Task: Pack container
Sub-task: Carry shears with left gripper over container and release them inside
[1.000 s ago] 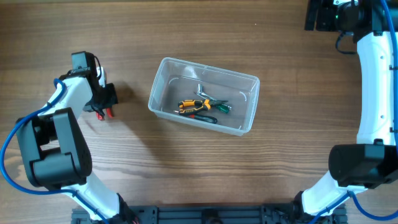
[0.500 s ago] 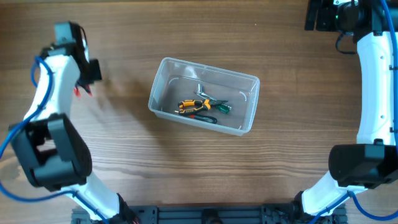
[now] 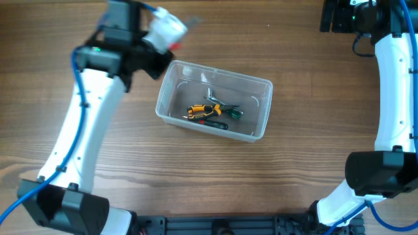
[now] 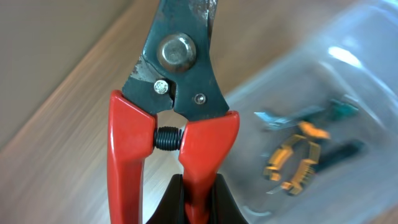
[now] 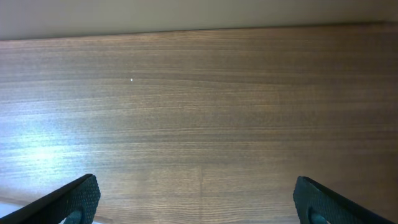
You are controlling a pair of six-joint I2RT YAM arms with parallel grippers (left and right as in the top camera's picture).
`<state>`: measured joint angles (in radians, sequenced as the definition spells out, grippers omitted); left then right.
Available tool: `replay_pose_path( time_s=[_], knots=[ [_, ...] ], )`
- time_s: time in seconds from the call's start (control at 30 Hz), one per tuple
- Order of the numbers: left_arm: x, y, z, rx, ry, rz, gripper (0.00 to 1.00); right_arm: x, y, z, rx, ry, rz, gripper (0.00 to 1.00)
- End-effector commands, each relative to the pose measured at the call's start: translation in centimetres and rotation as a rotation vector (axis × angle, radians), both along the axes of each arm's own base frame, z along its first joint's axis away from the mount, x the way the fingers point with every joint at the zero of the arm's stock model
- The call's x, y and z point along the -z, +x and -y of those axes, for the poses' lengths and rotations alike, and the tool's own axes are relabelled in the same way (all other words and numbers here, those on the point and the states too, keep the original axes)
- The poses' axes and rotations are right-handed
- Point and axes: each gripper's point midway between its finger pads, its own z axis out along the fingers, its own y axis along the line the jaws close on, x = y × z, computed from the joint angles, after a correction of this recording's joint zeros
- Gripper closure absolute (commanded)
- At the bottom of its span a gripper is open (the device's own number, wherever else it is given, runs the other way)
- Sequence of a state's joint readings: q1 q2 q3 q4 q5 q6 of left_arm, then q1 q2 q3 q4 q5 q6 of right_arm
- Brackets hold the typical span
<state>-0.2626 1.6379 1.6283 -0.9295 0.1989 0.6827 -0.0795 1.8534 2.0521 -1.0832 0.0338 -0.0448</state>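
The pliers (image 3: 202, 109) in the container are below my left gripper and to its right in the overhead view, so I need to swing it over them next, go down and release the cutters.
The clear plastic container (image 3: 262, 104) stands at the table's middle and holds orange-handled pliers (image 3: 202, 109) and a green-handled tool (image 3: 230, 111). It also shows, blurred, in the left wrist view (image 4: 348, 74). My left gripper (image 4: 194, 199) is shut on one red handle of a pair of red-handled cutters (image 4: 177, 93), held in the air near the container's upper left corner (image 3: 175, 39). My right gripper (image 5: 196, 199) is open and empty above bare wood at the far right corner (image 3: 336, 16).
The wooden table (image 3: 196, 183) lies all around the container. The right arm (image 3: 395, 85) runs along the right edge. The left arm (image 3: 85, 117) crosses the left side of the table.
My left arm has swung from the table's left side up and to the right, carrying the red-handled cutters to the container's upper left corner. The right arm has not moved.
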Motion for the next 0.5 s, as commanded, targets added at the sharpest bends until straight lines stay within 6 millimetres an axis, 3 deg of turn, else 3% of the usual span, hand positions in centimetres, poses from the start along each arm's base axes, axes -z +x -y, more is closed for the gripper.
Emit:
replay_pose_path(
  time_s=[0.0, 0.13, 0.3, 0.47],
  knots=[
    [-0.8, -3.3, 5.8, 0.356, 0.074, 0.076, 0.96, 0.9, 0.5, -0.3, 0.007, 0.022, -0.016, 0.0],
    [1.6, -6.1, 8.8, 0.491, 0.116, -0.003, 0.96, 0.9, 0.5, -0.3, 0.007, 0.022, -0.016, 0.0],
    [6.3, -8.2, 9.5, 0.54, 0.168, -0.191, 0.96, 0.9, 0.5, -0.3, 0.007, 0.022, -0.016, 0.0],
    [12.4, -8.2, 9.5, 0.546, 0.217, -0.368, 0.96, 0.9, 0.5, -0.3, 0.008, 0.022, -0.016, 0.0]
  ],
)
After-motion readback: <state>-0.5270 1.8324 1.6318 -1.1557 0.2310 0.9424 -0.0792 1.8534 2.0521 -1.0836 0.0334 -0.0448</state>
